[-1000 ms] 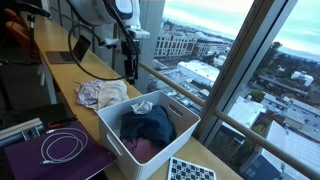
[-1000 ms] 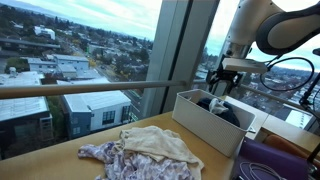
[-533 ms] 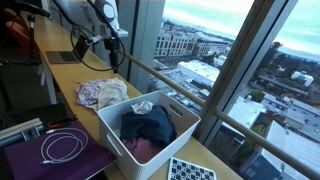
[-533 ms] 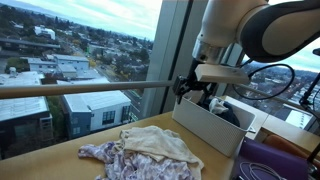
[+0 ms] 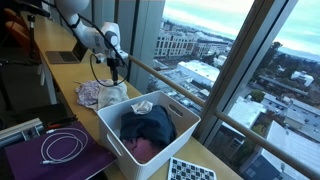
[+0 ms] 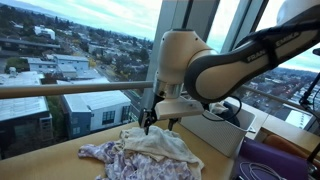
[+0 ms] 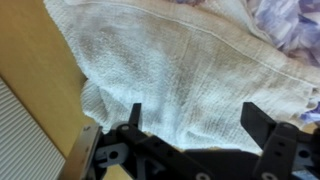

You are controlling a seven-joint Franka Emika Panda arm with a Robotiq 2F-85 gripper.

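I will next lower my open gripper onto the cream towel [image 5: 114, 92] and close its fingers on a fold.
My gripper [image 7: 197, 118] hangs open just above a cream waffle-weave towel [image 7: 190, 70], with nothing between its fingers. In both exterior views the gripper [image 5: 118, 70] [image 6: 148, 122] is low over the pile of cloths on the wooden counter. The cream towel [image 6: 160, 142] lies on top of a purple-and-white patterned cloth [image 6: 110, 155] [image 7: 285, 22]. The same pile [image 5: 100, 94] sits beside a white bin [image 5: 112, 125] that holds dark blue clothing [image 5: 148, 125] and a light piece of cloth [image 5: 142, 106].
The wooden counter [image 7: 30, 70] runs along a large window with a railing [image 6: 70, 88]. A white cable coil [image 5: 62, 147] lies on a purple mat [image 5: 30, 160]. A checkered board [image 5: 190, 171] lies near the bin. A laptop [image 5: 70, 50] stands farther back.
The arm has swung from above the white bin over to the cloth pile and come down close to the cream towel. The jaws have stayed wide open.
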